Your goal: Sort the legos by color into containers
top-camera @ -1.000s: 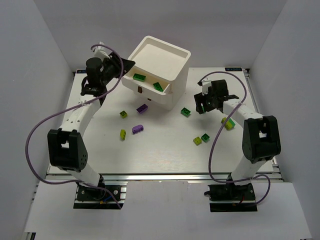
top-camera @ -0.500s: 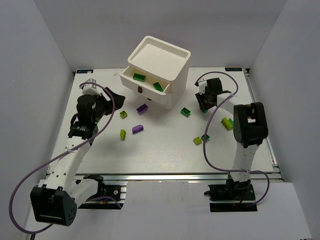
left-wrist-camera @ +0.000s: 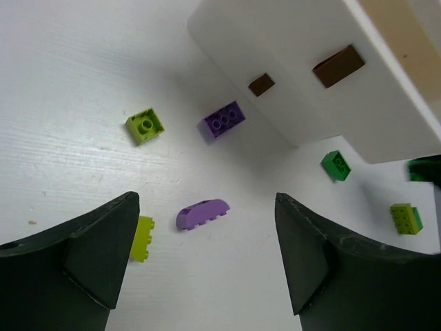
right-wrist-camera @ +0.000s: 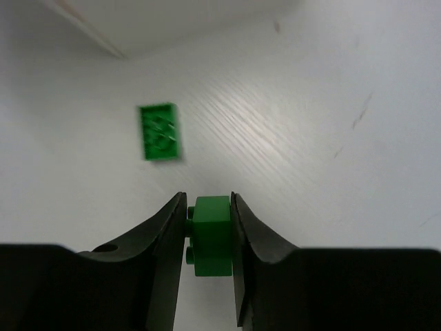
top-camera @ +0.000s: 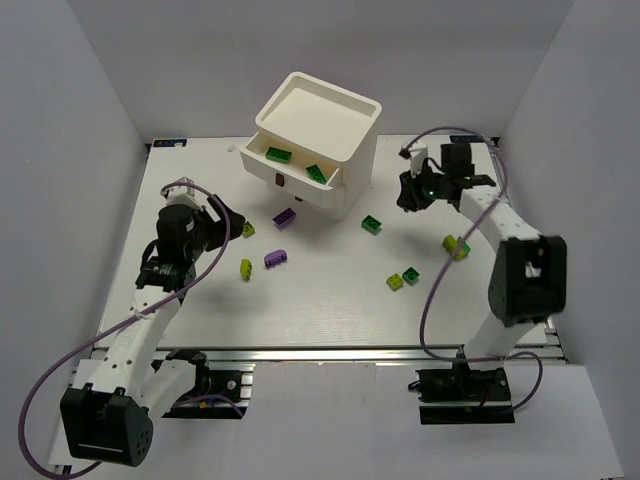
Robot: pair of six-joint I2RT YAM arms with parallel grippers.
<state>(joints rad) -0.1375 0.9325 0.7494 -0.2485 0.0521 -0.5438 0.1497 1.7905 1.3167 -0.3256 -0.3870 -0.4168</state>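
The top drawer (top-camera: 298,166) is to the left of my right gripper in the top view, so my right gripper will next lift, swing over it and let go among the matching green legos.
The white chest (top-camera: 318,140) stands at the back with its top drawer (top-camera: 298,166) pulled out. Two dark green legos (top-camera: 278,154) lie in that drawer. My right gripper (right-wrist-camera: 209,214) is shut on a dark green brick (right-wrist-camera: 211,234) held above the table, right of the chest (top-camera: 412,190). Another dark green brick (right-wrist-camera: 160,131) lies below it. My left gripper (left-wrist-camera: 207,255) hangs open and empty over a rounded purple brick (left-wrist-camera: 202,213). A lime brick (left-wrist-camera: 141,238) lies by its left finger. A flat purple brick (left-wrist-camera: 222,120) and a lime brick (left-wrist-camera: 145,126) lie nearer the chest.
More legos lie at the right: a lime one (top-camera: 396,282) beside a dark green one (top-camera: 411,275), and a lime one (top-camera: 457,247) under the right arm. The chest's lower drawers are closed, with brown pulls (left-wrist-camera: 337,65). White walls stand on three sides.
My left arm drew back from the open drawer to the near left and its jaws opened wide. My right gripper closed on a dark green brick and moved toward the back.
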